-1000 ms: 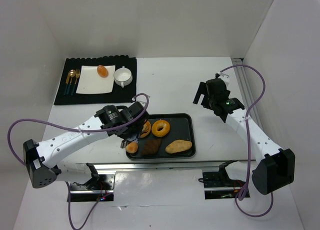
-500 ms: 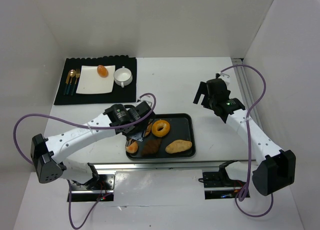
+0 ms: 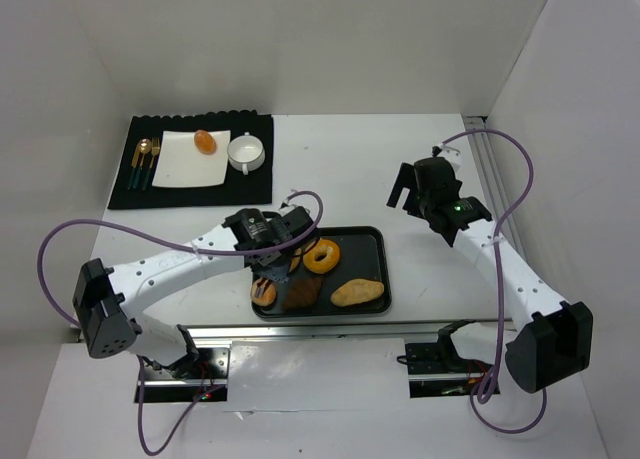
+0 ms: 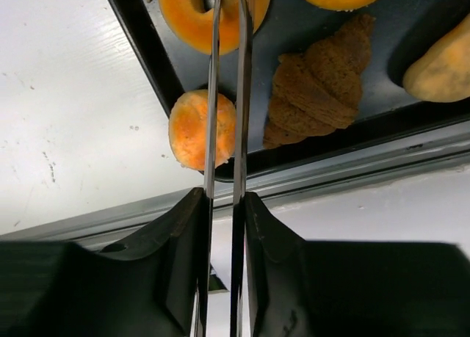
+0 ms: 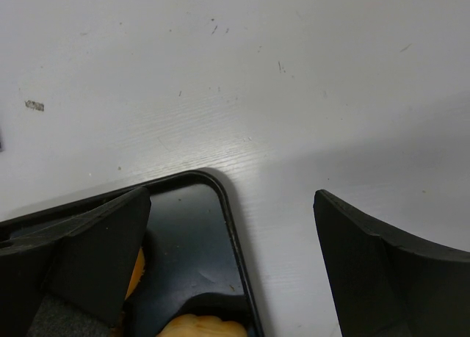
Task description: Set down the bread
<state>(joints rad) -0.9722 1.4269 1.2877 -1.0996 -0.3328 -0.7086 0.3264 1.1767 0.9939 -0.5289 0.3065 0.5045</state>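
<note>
The left gripper lifts the doughnut next, carries it outward, then lowers and releases it on the white plate's bare part by the cutlery.
A black tray holds two ring doughnuts, a round bun, a dark croissant and an oblong loaf. My left gripper hovers over the tray's left part, shut on thin metal tongs. In the left wrist view the tong blades are nearly together, and their tips reach a ring doughnut past the round bun and croissant. My right gripper is open and empty, above the table by the tray's far right corner.
A black mat at the back left carries a white plate with a small orange bun, a white cup and cutlery. A metal rail runs along the near table edge.
My left arm has swung right and farther over the tray, moving the tongs from the round bun toward the doughnuts. The right arm has not moved.
</note>
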